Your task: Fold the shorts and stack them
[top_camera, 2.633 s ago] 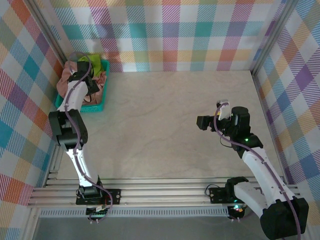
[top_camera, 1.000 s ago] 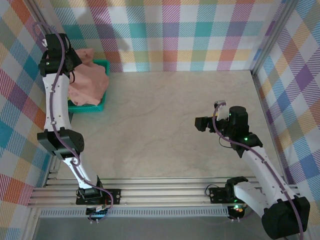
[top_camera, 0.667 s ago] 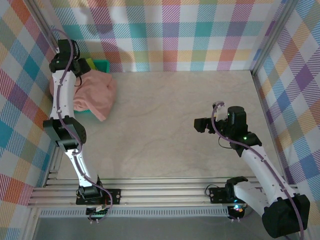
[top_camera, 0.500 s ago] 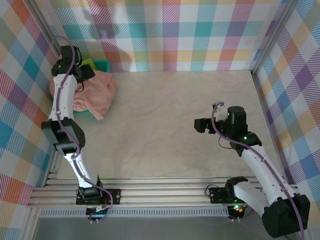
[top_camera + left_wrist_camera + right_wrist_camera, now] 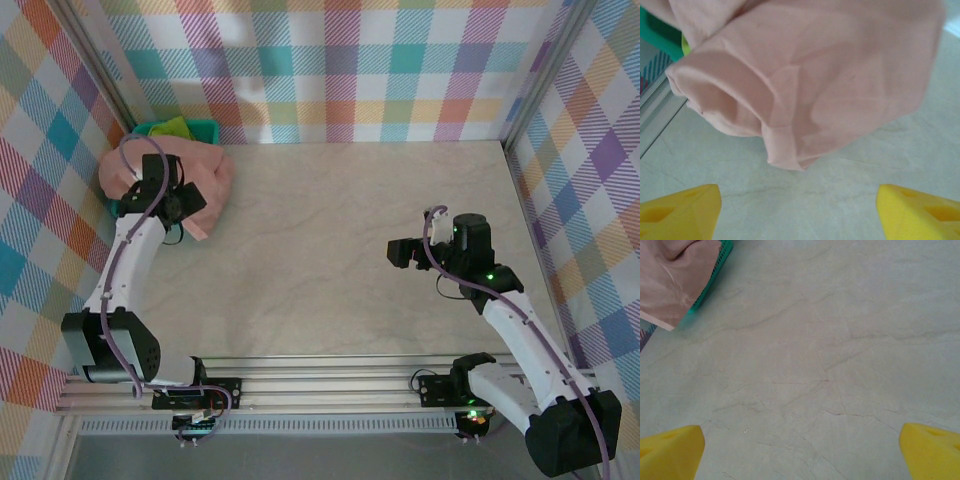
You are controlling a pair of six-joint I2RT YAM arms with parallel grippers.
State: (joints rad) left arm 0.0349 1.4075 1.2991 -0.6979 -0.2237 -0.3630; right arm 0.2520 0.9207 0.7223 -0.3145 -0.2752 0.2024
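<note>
My left gripper needs to move down onto the loose lower corner of the dusty pink shorts (image 5: 205, 178), because that corner spills free of the basket.
The dusty pink shorts (image 5: 205, 178) lie crumpled at the far left, draped over the teal basket's (image 5: 208, 127) right side and spilling onto the table. In the left wrist view the pink shorts (image 5: 810, 85) lie just beyond my open left gripper (image 5: 797, 215), which has only bare table between its yellow fingertips (image 5: 680, 210). From above, my left gripper (image 5: 180, 205) hovers at the cloth's near edge. Lime green shorts (image 5: 170, 126) sit in the basket. My right gripper (image 5: 400, 252) stands open over bare table at the right, holding nothing.
Plaid walls close the table on three sides. The basket stands tight in the far left corner, and its mesh corner (image 5: 715, 275) with the pink cloth (image 5: 675, 280) appears far off in the right wrist view. A metal frame rail (image 5: 110, 80) runs beside the basket.
My left gripper has opened and let go of the pink shorts, which dropped over the basket's edge onto the table. The left arm pulled back and up. The right arm has not moved.
</note>
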